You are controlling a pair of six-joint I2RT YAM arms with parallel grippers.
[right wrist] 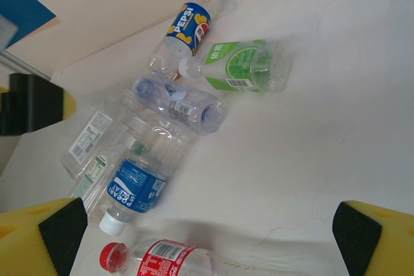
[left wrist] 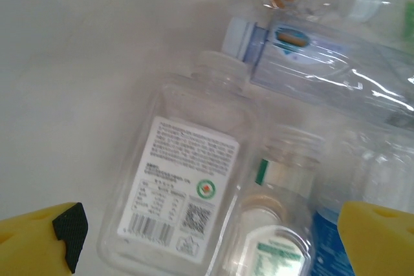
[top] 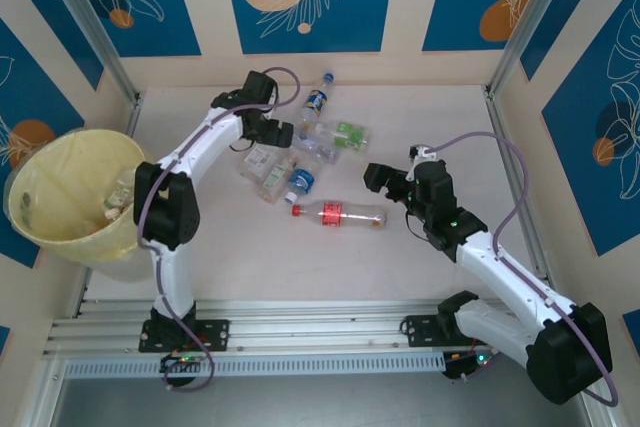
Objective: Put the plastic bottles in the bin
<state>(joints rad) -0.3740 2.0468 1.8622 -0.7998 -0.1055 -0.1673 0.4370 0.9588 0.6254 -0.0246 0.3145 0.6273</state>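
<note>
The clear square white-label bottle lies at an angle below. My left gripper next turns its fingers in line with it and lowers them astride the bottle's labeled body.
Several clear, crushed plastic bottles lie clustered mid-table: a Pepsi bottle, a green-label one, a blue Pocari bottle, a white-label bottle and a red-label, red-capped one. My left gripper hangs open just over the white-label bottle, a yellow finger on each side. My right gripper is open right of the red-label bottle, holding nothing. The pale-yellow bin stands at the far left.
A few bottles lie inside the bin. Metal frame posts and blue-patterned walls close in the table at the sides and back. Bare table stretches right of the bottles and along the front.
</note>
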